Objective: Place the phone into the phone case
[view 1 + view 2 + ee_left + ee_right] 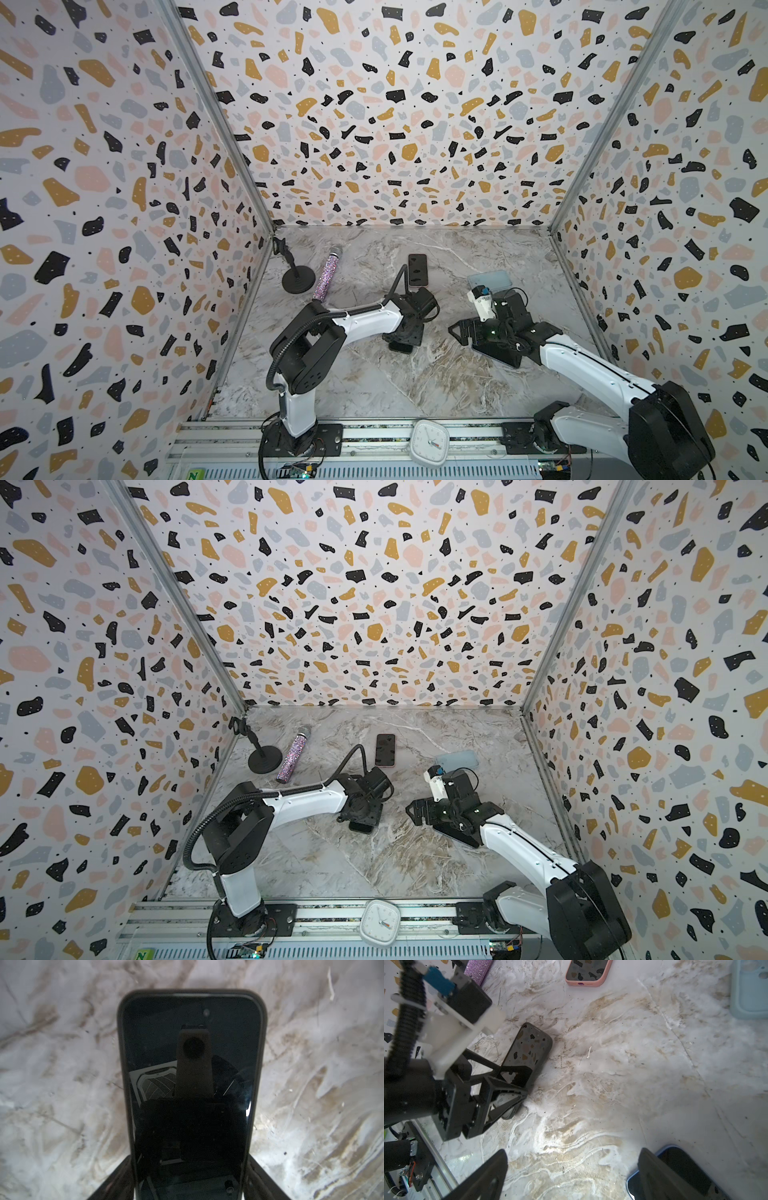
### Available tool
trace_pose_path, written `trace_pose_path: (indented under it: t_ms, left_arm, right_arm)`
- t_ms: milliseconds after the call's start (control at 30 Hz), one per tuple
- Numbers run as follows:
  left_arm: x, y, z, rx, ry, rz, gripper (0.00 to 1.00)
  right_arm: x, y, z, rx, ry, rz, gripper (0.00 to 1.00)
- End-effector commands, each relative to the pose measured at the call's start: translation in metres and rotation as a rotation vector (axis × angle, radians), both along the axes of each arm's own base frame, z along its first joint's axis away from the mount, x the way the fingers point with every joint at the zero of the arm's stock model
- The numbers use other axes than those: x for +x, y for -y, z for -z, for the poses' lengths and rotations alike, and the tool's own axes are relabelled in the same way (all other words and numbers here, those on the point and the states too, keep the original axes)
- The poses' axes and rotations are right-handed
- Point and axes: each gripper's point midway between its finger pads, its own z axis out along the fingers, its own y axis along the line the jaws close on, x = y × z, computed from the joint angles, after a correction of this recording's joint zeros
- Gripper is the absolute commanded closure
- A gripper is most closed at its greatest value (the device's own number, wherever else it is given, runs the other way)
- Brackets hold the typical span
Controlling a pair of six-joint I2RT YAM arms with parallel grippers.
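The black phone [162,1022] should go outward in my left gripper onto the bare marble between the microphone and the pink-cased phone and be released there, because that spot is empty.
A black phone [162,1022] is up off the marble table, and my left gripper [189,1159] is shut on it, one finger against each long edge. Both top views show only its end [401,348] [360,827] under the left gripper [405,337] [362,815]. From the right wrist view the phone [529,1049] shows with those fingers either side of it. The light blue phone case [490,278] [457,758] [749,991] lies empty at the back right. My right gripper [573,1153] [467,340] [428,821] hovers open in front of the case, holding nothing.
A phone in a pink case [417,269] [385,750] [588,972] lies behind the left gripper. A blue-rimmed phone [683,1167] sits under my right gripper's finger. A glittery microphone [328,272] and its black stand [297,279] are at the back left. A white clock [430,442] rests on the front rail.
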Motion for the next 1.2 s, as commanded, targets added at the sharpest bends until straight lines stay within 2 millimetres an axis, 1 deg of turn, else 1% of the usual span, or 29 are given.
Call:
trace_pose_path:
  t_ms: [0,100,267,400,467,567,667,767,900,967,1167]
  left_arm:
    - [0.031,-0.010,-0.026,0.002,0.078,-0.026,0.59]
    - [0.052,-0.016,-0.038,0.004,0.110,-0.041,0.60]
    - [0.103,-0.030,-0.046,0.015,0.136,-0.092,0.61]
    - [0.142,-0.032,-0.046,0.012,0.133,-0.115,0.62]
    - [0.158,-0.031,-0.044,0.011,0.125,-0.120,0.63]
    - [0.176,-0.031,-0.037,0.024,0.114,-0.129,0.63]
    - [0.189,-0.032,-0.029,0.028,0.107,-0.139,0.63]
    - [0.198,-0.032,-0.018,0.024,0.090,-0.144,0.64]
    - [0.210,-0.033,-0.010,0.014,0.088,-0.156,0.64]
    - [0.214,-0.035,-0.003,0.004,0.077,-0.167,0.64]
    - [0.223,-0.038,0.009,-0.007,0.066,-0.179,0.64]
  right_arm:
    - [-0.001,-0.004,0.003,0.008,-0.020,-0.024,0.01]
    - [-0.001,-0.006,0.005,0.019,-0.034,-0.026,0.01]
    - [-0.002,-0.012,0.008,0.044,-0.058,-0.041,0.01]
    - [0.000,-0.014,0.013,0.046,-0.080,-0.044,0.01]
    - [0.001,-0.015,0.014,0.043,-0.085,-0.042,0.01]
    - [0.004,-0.015,0.015,0.037,-0.091,-0.040,0.01]
    - [0.006,-0.015,0.014,0.034,-0.089,-0.038,0.01]
    - [0.008,-0.015,0.012,0.035,-0.086,-0.040,0.01]
    - [0.010,-0.017,0.010,0.048,-0.075,-0.044,0.01]
    - [0.011,-0.018,0.010,0.055,-0.077,-0.045,0.01]
    - [0.012,-0.020,0.016,0.054,-0.094,-0.046,0.00]
